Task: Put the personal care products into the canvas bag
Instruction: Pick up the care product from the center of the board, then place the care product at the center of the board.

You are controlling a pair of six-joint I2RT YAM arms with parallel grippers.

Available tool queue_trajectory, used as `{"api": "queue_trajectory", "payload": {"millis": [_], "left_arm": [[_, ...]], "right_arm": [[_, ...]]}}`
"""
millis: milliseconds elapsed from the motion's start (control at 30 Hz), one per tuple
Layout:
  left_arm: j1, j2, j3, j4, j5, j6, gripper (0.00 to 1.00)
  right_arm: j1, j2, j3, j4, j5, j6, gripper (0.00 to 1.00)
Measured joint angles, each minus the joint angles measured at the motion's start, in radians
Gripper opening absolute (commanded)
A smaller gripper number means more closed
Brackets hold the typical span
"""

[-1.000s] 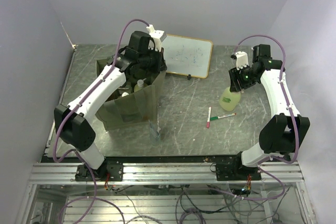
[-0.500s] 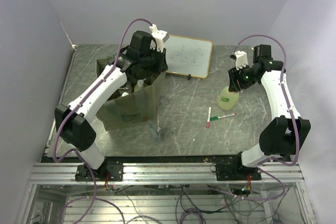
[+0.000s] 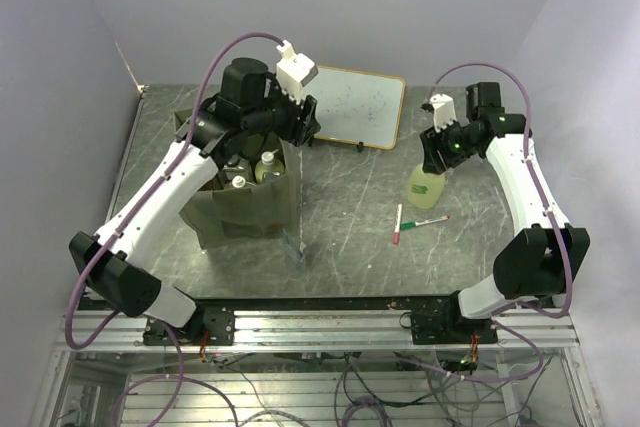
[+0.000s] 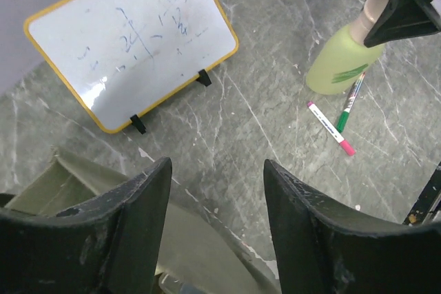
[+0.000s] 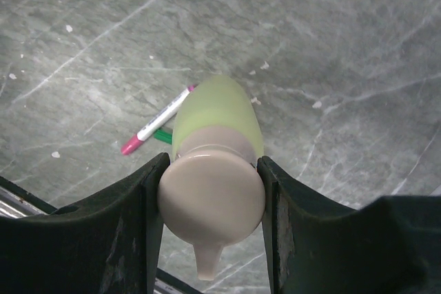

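Observation:
The bottle should go left in the top view toward the bag next, carried by my right gripper. My right gripper will release it on the clear tabletop short of the bag.
The olive-green canvas bag (image 3: pixel 250 209) stands open at the left of the table, and its rim (image 4: pixel 65 182) shows in the left wrist view. Inside it I see a yellow-green bottle with a white cap (image 3: pixel 266 165) and another small bottle (image 3: pixel 238 182). My left gripper (image 3: pixel 300 130) (image 4: pixel 217 166) hangs open above the bag's right edge, nothing between its fingers. My right gripper (image 3: pixel 438 152) (image 5: pixel 213 162) is shut on the peach pump cap (image 5: pixel 211 194) of the green bottle (image 3: pixel 424 188) (image 5: pixel 219 109) (image 4: pixel 336 67), which hangs upright from it.
A wood-framed whiteboard (image 3: pixel 355 107) (image 4: pixel 131 46) stands propped at the back, to the right of the bag. A red marker pen (image 3: pixel 397 224) (image 4: pixel 331 127) and a green marker pen (image 3: pixel 430 220) (image 4: pixel 350 108) lie on the table just in front of the green bottle.
My left gripper has opened and risen out of the bag. My right gripper has shifted a little to the left with the green bottle.

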Motion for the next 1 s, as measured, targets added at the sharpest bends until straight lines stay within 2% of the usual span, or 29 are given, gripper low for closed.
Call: {"api": "queue_trajectory", "payload": {"millis": [167,533,1000], "left_arm": [[0.05,-0.046,-0.004,-0.003,0.052,0.072,0.75],[0.259,-0.148,-0.003,-0.052,0.126,0.155,0.85],[0.478,-0.306,-0.081,-0.103,0.06,0.171,0.89]], "right_arm": [[0.093,0.0,0.025,0.017,0.015,0.001,0.0],[0.275,0.031,0.077,0.036,0.018,0.021,0.0],[0.418,0.109,0.089,0.071,0.041,0.028,0.0]]}}
